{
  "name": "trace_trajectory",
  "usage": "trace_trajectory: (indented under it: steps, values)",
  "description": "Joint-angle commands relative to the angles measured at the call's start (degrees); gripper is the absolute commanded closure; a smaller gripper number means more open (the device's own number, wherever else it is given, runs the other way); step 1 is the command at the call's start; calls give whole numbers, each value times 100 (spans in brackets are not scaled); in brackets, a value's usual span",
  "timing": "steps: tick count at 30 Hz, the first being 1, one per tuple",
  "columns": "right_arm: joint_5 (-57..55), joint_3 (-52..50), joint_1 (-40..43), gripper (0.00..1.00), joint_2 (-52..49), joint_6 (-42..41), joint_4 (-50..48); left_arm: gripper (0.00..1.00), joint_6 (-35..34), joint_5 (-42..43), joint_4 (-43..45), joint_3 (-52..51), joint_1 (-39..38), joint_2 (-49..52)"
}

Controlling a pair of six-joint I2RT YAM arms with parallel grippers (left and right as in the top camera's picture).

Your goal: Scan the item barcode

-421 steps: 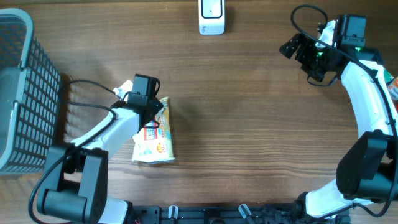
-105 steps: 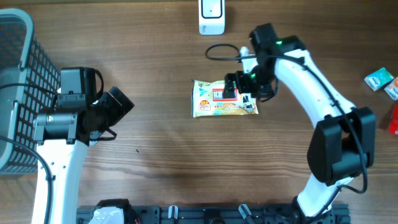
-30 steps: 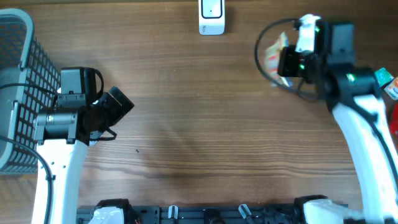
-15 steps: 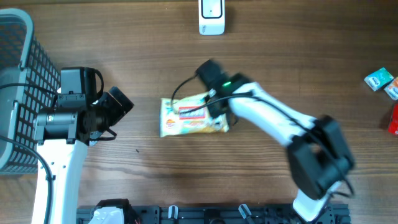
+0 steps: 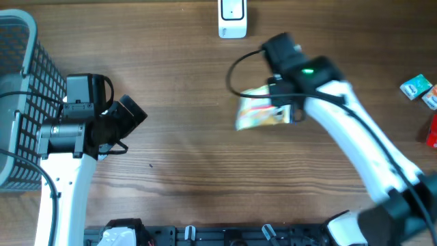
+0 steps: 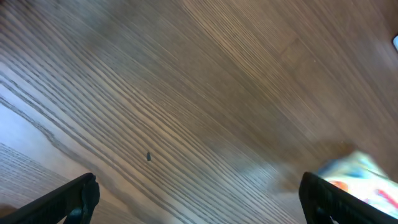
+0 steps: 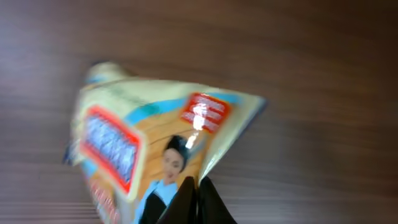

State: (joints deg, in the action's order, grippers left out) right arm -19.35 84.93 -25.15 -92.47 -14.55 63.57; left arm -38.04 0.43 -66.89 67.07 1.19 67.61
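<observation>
Next, my right gripper should swing to the left in the overhead view, toward the left gripper, and release the packet, since the wood there lies bare.
The item is a yellow snack packet with a red label and a printed figure, blurred by motion. It hangs above the wooden table's middle right, and my right gripper is shut on its right end. In the right wrist view the closed fingertips pinch the packet at its lower edge. The white scanner stands at the table's far edge, up and left of the packet. My left gripper hovers at the left, open and empty. Its wrist view shows the wide-apart gripper over bare wood, with the packet at the lower right.
A grey wire basket fills the left edge, close behind the left arm. Small boxed items and a red one lie at the right edge. The table is dark wood.
Over the last half second the right arm has carried the packet rightward and slightly toward the far edge, staying shut on it. The left arm has not moved.
</observation>
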Motion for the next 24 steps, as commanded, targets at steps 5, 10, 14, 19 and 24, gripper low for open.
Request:
trace_trajectory:
  steps: [5,10,14,19,24]
  values:
    - [-219,131,-118,96,564,361,-2,0,24,-72,-4,-44,31,7]
    - [1252,72,-601,96,101,-76,-557,0,24,-72,-4,-44,31,7]
    - [1305,-9,-1309,96,-992,-662,-872,0,24,-72,-4,-44,33,7]
    - [1281,39,-1316,96,-1445,-793,-1001,0,24,-72,-4,-44,33,7]
    - [1169,136,-492,96,-520,-382,-772,0,24,-72,-4,-44,31,7]
